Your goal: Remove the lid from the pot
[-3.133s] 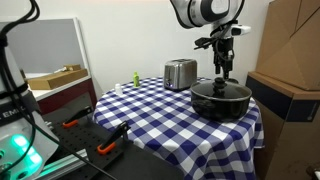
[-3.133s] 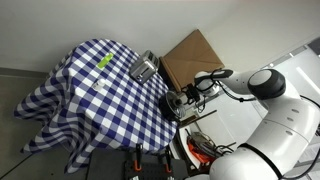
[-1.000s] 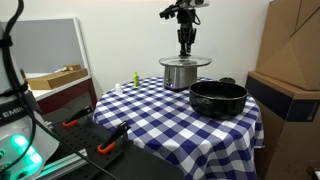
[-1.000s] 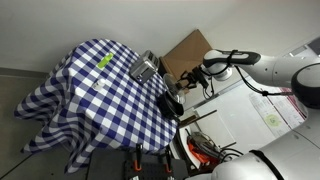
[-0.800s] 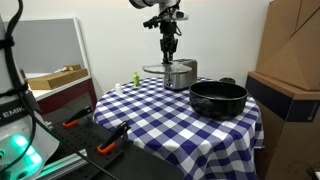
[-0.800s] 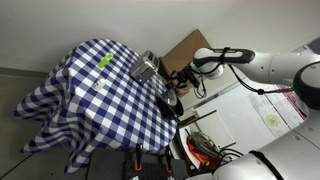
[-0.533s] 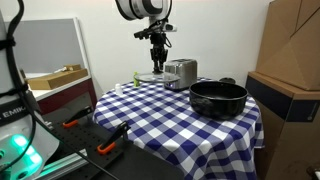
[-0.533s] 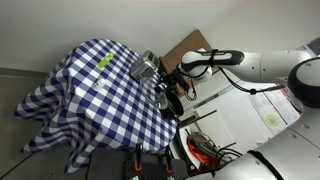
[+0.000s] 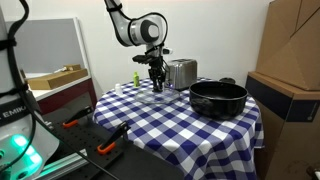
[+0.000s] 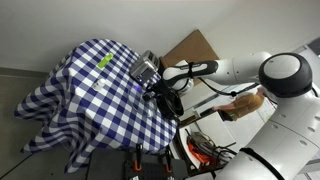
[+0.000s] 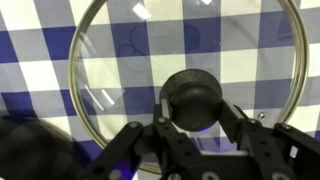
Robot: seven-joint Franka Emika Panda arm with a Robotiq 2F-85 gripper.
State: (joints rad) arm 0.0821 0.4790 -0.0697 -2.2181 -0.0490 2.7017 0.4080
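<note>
The robot will bring the glass lid down with its gripper onto the checked cloth beneath the lid and let go of the lid's knob, because that patch beside the black pot is clear.
In the wrist view the lid, a see-through glass disc with a thin metal rim, hangs just above the checked cloth. My gripper is shut on its dark centre knob. In an exterior view the gripper holds the lid low over the table, left of the toaster. The black pot stands uncovered at the table's right side, well apart from the gripper. In an exterior view the pot sits near the table's edge beside the gripper.
A silver toaster stands at the back of the round table with its blue-and-white checked cloth. A small green bottle is at the back left. Cardboard boxes rise right of the table.
The gripper has carried the lid away from above the pot, past the toaster to the left, and down close to the tablecloth. The pot stays put, uncovered.
</note>
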